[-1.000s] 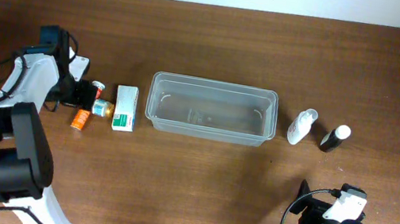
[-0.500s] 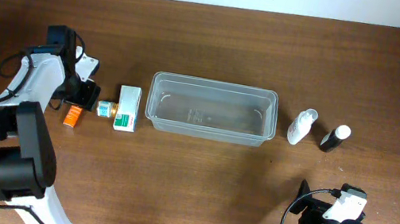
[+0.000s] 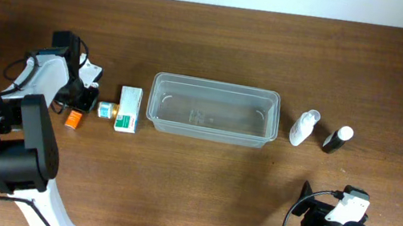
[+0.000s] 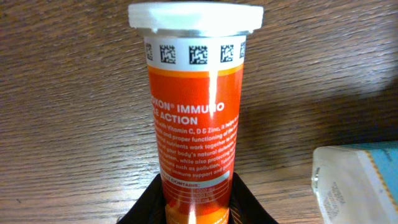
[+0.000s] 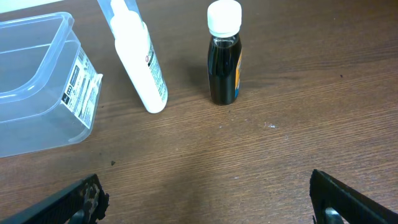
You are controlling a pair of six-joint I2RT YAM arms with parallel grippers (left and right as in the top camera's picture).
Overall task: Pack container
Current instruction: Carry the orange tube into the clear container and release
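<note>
Next, as the container is empty, my left gripper lifts, swings past the green-and-white box and lowers inside the container's white-bottle end (image 3: 243,115) to release the tube (image 3: 72,118).
The container (image 3: 216,85), a clear rectangular tub, stands mid-table; its near corner (image 5: 25,118) also shows in the right wrist view. An orange tube (image 4: 196,124) with a white cap lies on the wood left of it, seen from above as the orange tube (image 3: 72,118). My left gripper (image 4: 196,202) is shut around the tube's middle, with a black finger pressed against each side. The left gripper (image 3: 83,101) sits well left of the container. My right gripper (image 5: 205,199) stands open over bare wood, nothing between its fingers, near the table's front right (image 3: 326,210).
A green-and-white box (image 3: 128,109) and a small bottle (image 3: 107,109) lie between the tube and the container. A white bottle (image 5: 138,59) and a dark bottle (image 5: 224,62) with a white cap stand right of the container.
My left gripper has closed on the orange tube, and the tube has slid a little to the left. The right arm has not moved.
</note>
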